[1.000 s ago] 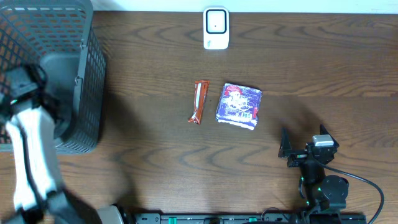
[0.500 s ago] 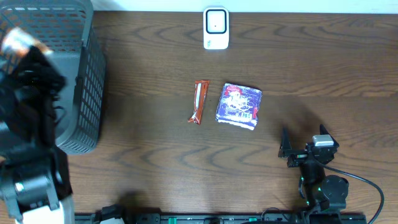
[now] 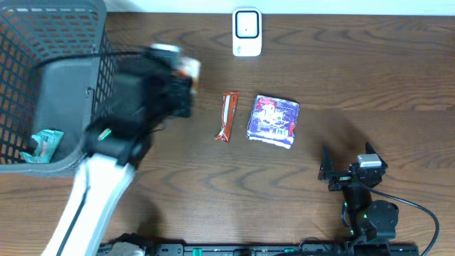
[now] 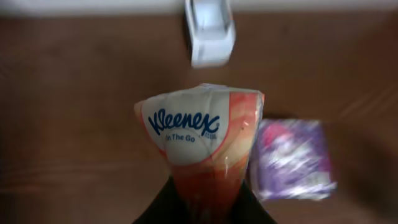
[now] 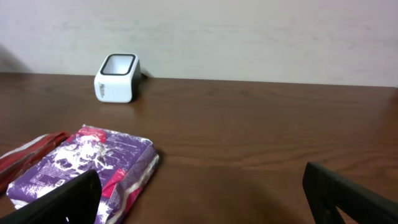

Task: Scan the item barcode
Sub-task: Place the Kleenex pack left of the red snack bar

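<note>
I should next move my left gripper down and toward the red bar to let go of the pack (image 3: 189,68) on the bare tabletop beside the bar, because that spot is clear of items.
My left gripper (image 3: 179,80) is shut on an orange-and-white Kleenex tissue pack (image 4: 202,134), held above the table just left of the red bar. In the left wrist view its dark fingers (image 4: 163,208) clamp the pack's lower end, with the logo side facing the camera and no barcode showing. The white scanner (image 3: 247,32) stands at the table's far edge, ahead of the pack (image 3: 189,68) and to its right. My right gripper (image 3: 347,163) rests open near the front right, with nothing between its fingers (image 5: 56,202).
A red snack bar (image 3: 227,116) and a purple packet (image 3: 273,120) lie side by side mid-table. A grey mesh basket (image 3: 50,10) stands at the far left with a teal item (image 3: 44,144) inside. The left arm is blurred.
The left arm has swung right, out of the basket and over the table, carrying the tissue pack toward the scanner. The right arm has not moved.
</note>
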{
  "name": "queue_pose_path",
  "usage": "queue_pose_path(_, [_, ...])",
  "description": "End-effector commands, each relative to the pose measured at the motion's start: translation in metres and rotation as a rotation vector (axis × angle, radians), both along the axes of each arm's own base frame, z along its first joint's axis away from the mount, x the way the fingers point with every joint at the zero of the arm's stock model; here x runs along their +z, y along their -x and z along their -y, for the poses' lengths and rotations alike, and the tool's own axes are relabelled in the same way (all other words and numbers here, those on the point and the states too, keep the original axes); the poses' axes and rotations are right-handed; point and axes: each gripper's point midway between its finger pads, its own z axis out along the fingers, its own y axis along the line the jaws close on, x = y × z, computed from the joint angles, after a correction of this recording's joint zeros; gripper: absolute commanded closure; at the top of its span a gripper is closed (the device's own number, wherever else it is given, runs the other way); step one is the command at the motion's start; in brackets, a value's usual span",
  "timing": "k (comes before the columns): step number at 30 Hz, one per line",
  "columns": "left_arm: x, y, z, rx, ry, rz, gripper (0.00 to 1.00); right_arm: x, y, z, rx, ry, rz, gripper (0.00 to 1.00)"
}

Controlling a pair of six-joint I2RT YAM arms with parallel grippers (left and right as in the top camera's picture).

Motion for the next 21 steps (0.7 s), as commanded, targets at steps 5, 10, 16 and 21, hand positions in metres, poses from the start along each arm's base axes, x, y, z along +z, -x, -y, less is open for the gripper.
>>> queue_pose_path(5, [-0.14, -0.024, 0.0, 0.037, -0.35, -0.263, 0.92, -0.001, 0.0, 0.001, -0.001, -0.003, -0.001, 0.01])
queue_pose_path(10, [-0.208, -0.023, -0.001, 0.092, -0.395, -0.416, 0.93, -0.001, 0.0, 0.001, -0.001, -0.003, -0.001, 0.01])
queue_pose_path(16, [-0.249, -0.022, 0.011, 0.143, -0.34, -0.501, 0.9, -0.001, 0.0, 0.001, -0.001, -0.003, -0.001, 0.01])
queue_pose_path(21, [-0.25, -0.018, 0.042, 0.055, -0.24, -0.517, 0.83, -0.001, 0.0, 0.001, -0.001, -0.003, -0.001, 0.01])
